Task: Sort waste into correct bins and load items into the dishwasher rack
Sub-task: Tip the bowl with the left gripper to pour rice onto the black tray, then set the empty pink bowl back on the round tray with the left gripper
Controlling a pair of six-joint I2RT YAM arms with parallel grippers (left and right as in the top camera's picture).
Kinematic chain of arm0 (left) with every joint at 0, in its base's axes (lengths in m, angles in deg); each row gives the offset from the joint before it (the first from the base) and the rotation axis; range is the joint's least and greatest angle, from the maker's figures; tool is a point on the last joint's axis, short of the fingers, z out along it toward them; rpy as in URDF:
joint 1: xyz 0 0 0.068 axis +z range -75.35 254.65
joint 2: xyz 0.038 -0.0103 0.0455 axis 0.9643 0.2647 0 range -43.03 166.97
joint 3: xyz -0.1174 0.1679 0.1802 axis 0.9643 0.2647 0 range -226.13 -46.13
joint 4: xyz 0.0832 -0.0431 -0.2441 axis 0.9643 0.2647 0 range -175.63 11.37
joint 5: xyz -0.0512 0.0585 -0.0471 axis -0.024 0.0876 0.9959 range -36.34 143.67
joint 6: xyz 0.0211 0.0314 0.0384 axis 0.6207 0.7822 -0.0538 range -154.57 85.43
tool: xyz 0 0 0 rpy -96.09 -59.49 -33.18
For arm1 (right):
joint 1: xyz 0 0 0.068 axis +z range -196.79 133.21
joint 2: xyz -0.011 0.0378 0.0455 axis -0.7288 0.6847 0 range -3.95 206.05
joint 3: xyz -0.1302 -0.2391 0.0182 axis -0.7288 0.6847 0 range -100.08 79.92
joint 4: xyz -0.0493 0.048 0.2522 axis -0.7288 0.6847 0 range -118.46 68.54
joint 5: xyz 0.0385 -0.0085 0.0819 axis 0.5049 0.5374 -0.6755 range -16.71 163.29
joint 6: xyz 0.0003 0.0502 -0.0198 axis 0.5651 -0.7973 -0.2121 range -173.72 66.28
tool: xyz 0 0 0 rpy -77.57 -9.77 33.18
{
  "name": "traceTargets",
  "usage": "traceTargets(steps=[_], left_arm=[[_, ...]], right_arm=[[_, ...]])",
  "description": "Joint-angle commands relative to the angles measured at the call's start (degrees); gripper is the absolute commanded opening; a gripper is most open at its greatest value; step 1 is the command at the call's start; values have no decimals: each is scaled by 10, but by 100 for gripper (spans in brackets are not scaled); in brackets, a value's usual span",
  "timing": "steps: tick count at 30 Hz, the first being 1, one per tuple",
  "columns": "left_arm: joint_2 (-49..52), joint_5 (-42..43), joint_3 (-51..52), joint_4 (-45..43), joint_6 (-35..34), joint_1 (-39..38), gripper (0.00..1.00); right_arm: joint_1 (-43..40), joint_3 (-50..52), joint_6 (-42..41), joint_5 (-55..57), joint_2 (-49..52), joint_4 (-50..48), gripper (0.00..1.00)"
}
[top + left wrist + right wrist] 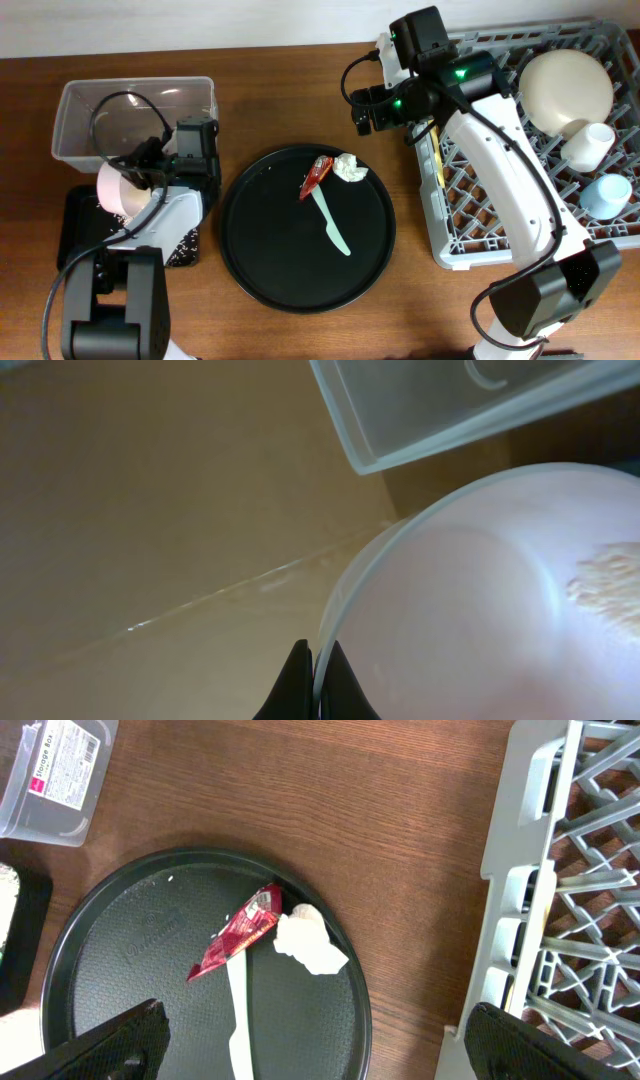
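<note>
The round tray has free room beside the wrapper, to the right of my left gripper in the overhead view. I will move there, go down and let go of the bowl.
My left gripper (315, 682) is shut on the rim of the pink-rimmed bowl (480, 610), which is tipped on its side above the shallow black tray (78, 228). Rice-like grains (608, 586) cling inside the bowl, and more grains (185, 246) lie in the tray. The red wrapper (235, 942), paper wad (310, 942) and mint-green knife (239, 1020) lie on the round black tray (120, 950). My right gripper (325, 1050) hangs open above that tray's right edge, holding nothing. The grey rack (470, 215) holds the cream plate (567, 85), white cup (588, 146) and light-blue cup (606, 194).
The clear tub (135, 118) stands behind the bowl at the far left. A yellow spoon (438, 155) lies along the rack's left side, partly under my right arm. Bare wood shows between the round tray and the rack (560, 870).
</note>
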Motion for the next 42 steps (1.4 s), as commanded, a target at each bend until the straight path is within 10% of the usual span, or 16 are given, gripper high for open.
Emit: traceTargets(steps=[1,23,29,35,42], left_arm=[[-9,-29,-1,0,42,-1,0],[-52,-22,7,94,-74,15,0],[-86,30,7,163,-315,6,0],[-160,315,7,345,-582,19,0],[-302,479,-14,338,-595,49,0]], right_arm=[[0,-11,-7,6,-9,-2,98],[0,-11,-7,6,-9,-10,98],[0,-11,-7,6,-9,-11,98],[0,-11,-7,6,-9,-11,98],[0,-11,-7,6,-9,-11,98]])
